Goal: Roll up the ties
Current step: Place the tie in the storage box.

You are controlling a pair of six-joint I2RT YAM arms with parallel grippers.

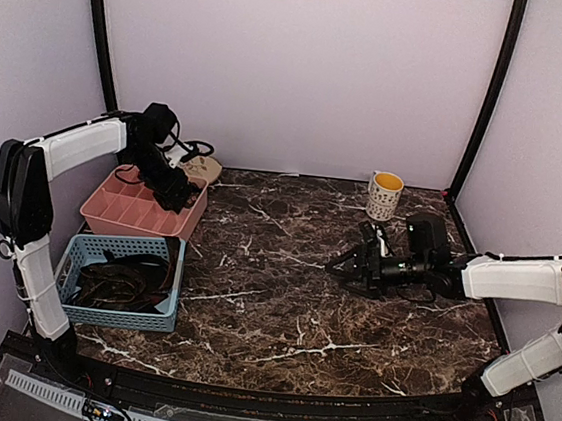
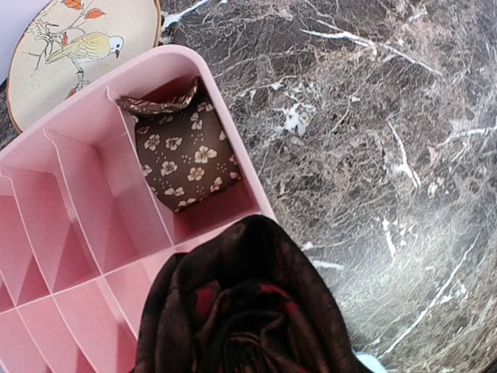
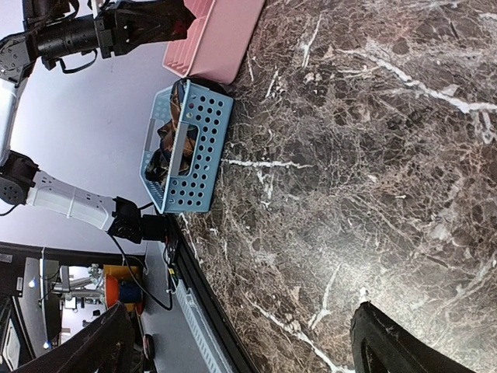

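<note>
The organizer's near section beside the corner one is below and to the left in the top view, so my left gripper will next turn, shift and lower into it.
My left gripper (image 1: 174,193) is shut on a rolled dark tie with red patches (image 2: 248,303) and holds it just above the pink organizer (image 2: 70,233), at its near-right compartments. The tie hides the fingers in the left wrist view. A rolled brown floral tie (image 2: 186,159) sits in the organizer's far-right compartment. Several dark ties (image 1: 123,282) lie loose in the blue basket (image 1: 164,321). My right gripper (image 1: 348,265) is open and empty, low over the marble table, fingers (image 3: 384,346) spread wide.
An embroidery hoop with a bird (image 2: 70,50) lies behind the organizer. A white mug with yellow inside (image 1: 385,193) stands at the back right, just behind my right arm. The blue basket (image 3: 182,148) sits at the table's front left edge.
</note>
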